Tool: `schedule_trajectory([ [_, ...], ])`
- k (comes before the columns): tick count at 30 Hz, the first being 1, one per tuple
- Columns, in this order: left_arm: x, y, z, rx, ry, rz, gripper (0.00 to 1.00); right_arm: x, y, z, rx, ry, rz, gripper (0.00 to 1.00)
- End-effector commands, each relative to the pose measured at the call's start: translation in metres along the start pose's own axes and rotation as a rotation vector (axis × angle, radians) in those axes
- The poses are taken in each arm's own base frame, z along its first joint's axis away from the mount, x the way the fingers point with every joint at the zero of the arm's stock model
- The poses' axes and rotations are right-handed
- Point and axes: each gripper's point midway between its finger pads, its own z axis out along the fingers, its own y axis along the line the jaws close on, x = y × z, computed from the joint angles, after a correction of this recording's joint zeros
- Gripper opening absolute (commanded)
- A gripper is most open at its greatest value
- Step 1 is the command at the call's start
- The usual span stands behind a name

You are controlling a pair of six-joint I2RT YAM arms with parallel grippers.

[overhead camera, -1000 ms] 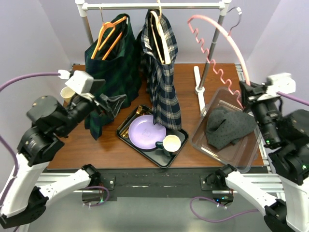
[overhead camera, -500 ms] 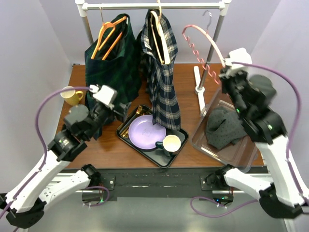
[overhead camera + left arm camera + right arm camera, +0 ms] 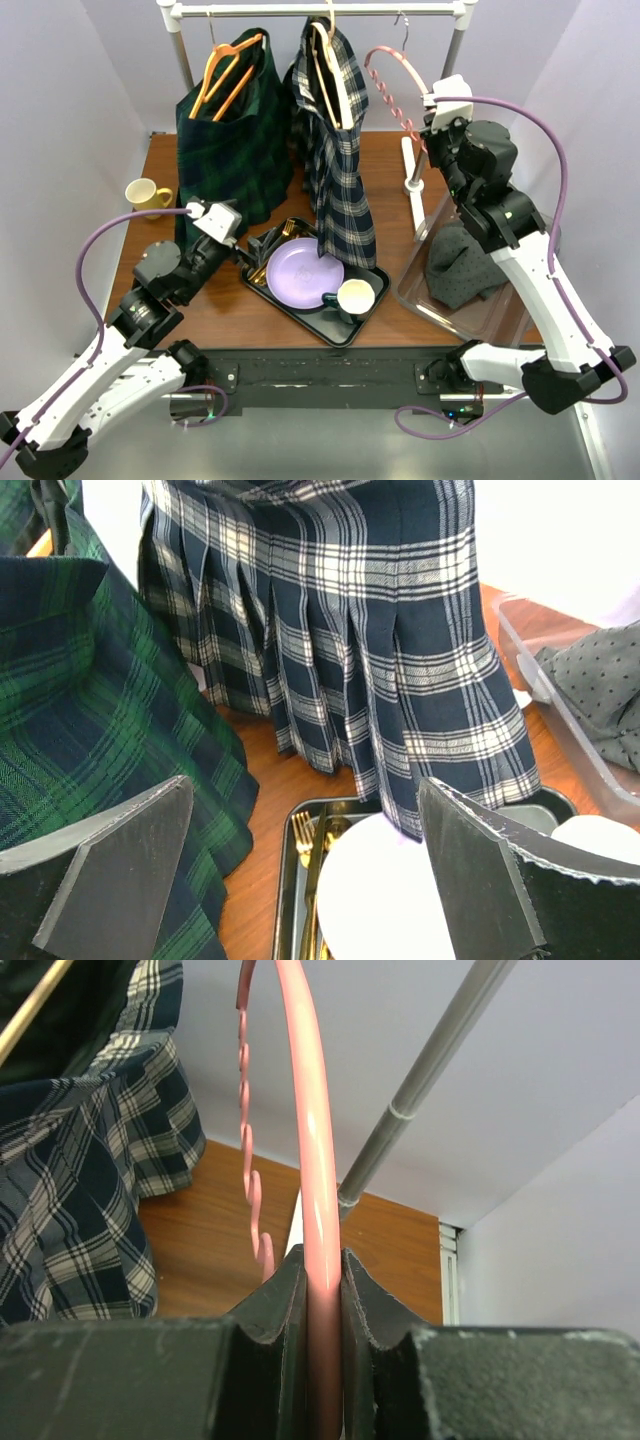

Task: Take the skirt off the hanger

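My right gripper moves up and outward to the rack's bar next, then eases down and opens, since the pink hanger is empty, its skirt in the bin.
My right gripper is shut on an empty pink hanger, held high beside the rack's right post; the hanger's bar sits between the jaws in the right wrist view. Its hook is up by the rail; I cannot tell if it rests on the rail. A dark grey dotted skirt lies crumpled in the clear bin. My left gripper is open and empty, low over the tray's left end, between the green plaid skirt and the navy plaid skirt.
The green plaid skirt hangs on an orange hanger and the navy plaid skirt on a wooden one. A black tray holds a purple plate, a cup and gold cutlery. A yellow mug stands at the left.
My right arm has swung back and left, carrying the pink hanger from over the bin to the rail. My left arm has dropped and moved right, from the green skirt to the tray.
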Motion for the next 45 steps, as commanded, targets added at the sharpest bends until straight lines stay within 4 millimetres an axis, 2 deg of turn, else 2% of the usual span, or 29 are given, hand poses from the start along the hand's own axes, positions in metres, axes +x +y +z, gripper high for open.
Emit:
schedule_trajectory([
  [1,-0.016,-0.001,0.000,0.011,-0.073,0.004,1.00,-0.060,-0.035,-0.026,0.088,-0.187,0.095,0.00],
  [6,-0.016,0.000,-0.001,0.007,-0.079,0.005,1.00,-0.068,-0.038,-0.037,0.072,-0.217,0.117,0.00],
  [9,-0.015,0.000,-0.001,0.006,-0.075,0.005,1.00,-0.074,-0.041,-0.035,0.089,-0.228,0.106,0.00],
  [16,-0.016,0.001,-0.001,0.002,-0.079,0.004,1.00,-0.066,-0.034,-0.002,0.123,-0.181,0.071,0.00],
  [20,-0.014,0.001,-0.002,0.000,-0.074,0.003,1.00,-0.048,-0.026,0.021,0.150,-0.123,0.043,0.00],
  [23,-0.013,0.000,-0.002,0.001,-0.073,0.005,1.00,-0.033,-0.021,0.024,0.144,-0.081,0.048,0.02],
  [24,-0.012,0.001,-0.002,-0.002,-0.073,0.003,1.00,-0.033,-0.022,0.020,0.144,-0.088,0.068,0.07],
  [25,-0.012,0.001,-0.003,-0.003,-0.072,0.002,1.00,-0.033,-0.023,0.017,0.146,-0.091,0.077,0.20],
  [26,-0.014,0.001,-0.002,-0.001,-0.076,0.000,1.00,-0.028,-0.024,0.015,0.156,-0.086,0.086,0.26],
  [27,-0.015,0.001,-0.002,-0.002,-0.076,-0.012,1.00,-0.032,-0.027,0.005,0.155,-0.104,0.117,0.32],
  [28,-0.014,0.000,0.001,0.001,-0.058,-0.018,1.00,-0.031,-0.027,0.001,0.148,-0.103,0.130,0.43],
  [29,-0.027,0.001,0.001,0.003,-0.071,-0.028,1.00,-0.034,-0.024,-0.004,0.114,-0.116,0.142,0.49],
  [30,-0.032,0.000,0.003,0.006,-0.067,-0.052,1.00,-0.040,-0.025,-0.014,0.091,-0.134,0.172,0.59],
  [31,-0.028,-0.002,0.011,0.012,-0.028,-0.065,1.00,-0.038,-0.021,-0.021,0.059,-0.117,0.176,0.63],
  [32,-0.049,-0.001,0.011,0.012,-0.057,-0.083,0.99,-0.039,-0.017,-0.027,0.021,-0.118,0.189,0.67],
  [33,-0.055,-0.003,0.014,0.020,-0.054,-0.125,0.98,-0.043,-0.018,-0.038,0.005,-0.128,0.230,0.73],
  [36,-0.080,-0.010,0.029,0.052,-0.067,-0.205,0.94,-0.045,-0.011,-0.056,-0.070,-0.124,0.285,0.80],
  [37,-0.094,-0.012,0.039,0.060,-0.077,-0.228,0.93,-0.048,-0.012,-0.066,-0.088,-0.127,0.304,0.80],
  [39,-0.109,-0.013,0.050,0.064,-0.090,-0.284,0.89,-0.052,-0.004,-0.075,-0.145,-0.134,0.344,0.83],
  [40,-0.122,-0.013,0.062,0.062,-0.106,-0.298,0.88,-0.054,-0.002,-0.083,-0.172,-0.132,0.378,0.84],
  [45,-0.151,-0.009,0.106,0.022,-0.156,-0.366,0.84,-0.056,0.022,-0.103,-0.318,-0.149,0.500,0.84],
])
